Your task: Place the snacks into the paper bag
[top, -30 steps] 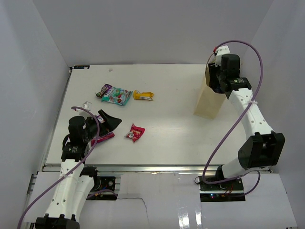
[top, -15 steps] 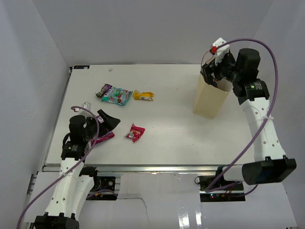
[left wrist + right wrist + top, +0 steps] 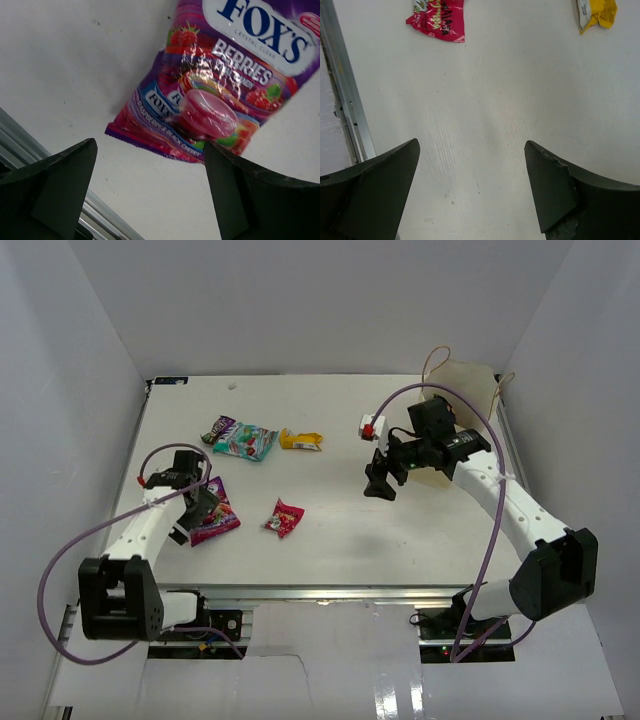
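Note:
My right gripper moves to the left in the top view onto the magenta pink packet's FOX'S end next, as the paper bag (image 3: 466, 376) stands behind this arm.
The magenta pink packet (image 3: 213, 523) lies flat at the front left and fills the top of the left wrist view (image 3: 220, 100). My left gripper (image 3: 198, 512) (image 3: 150, 192) is open just above its near edge, touching nothing. The small red packet (image 3: 285, 517) (image 3: 437, 17), the yellow packet (image 3: 300, 440) (image 3: 596, 12) and the teal packet with purple end (image 3: 243, 442) lie on the table. My right gripper (image 3: 380, 486) (image 3: 470, 187) is open and empty over bare table at mid-right. The paper bag (image 3: 466, 376) stands at the back right behind the right arm. The dark purple and green-yellow packets are out of view.
White walls enclose the table (image 3: 330, 540) on three sides. A metal rail (image 3: 347, 100) runs along the front edge, close to the left gripper too (image 3: 75, 195). A purple cable (image 3: 440, 400) loops over the right arm.
My right arm has left the bag's mouth and swung left and down over the table's middle. The bag now shows farther back. My left gripper has shifted left, uncovering more of the magenta packet.

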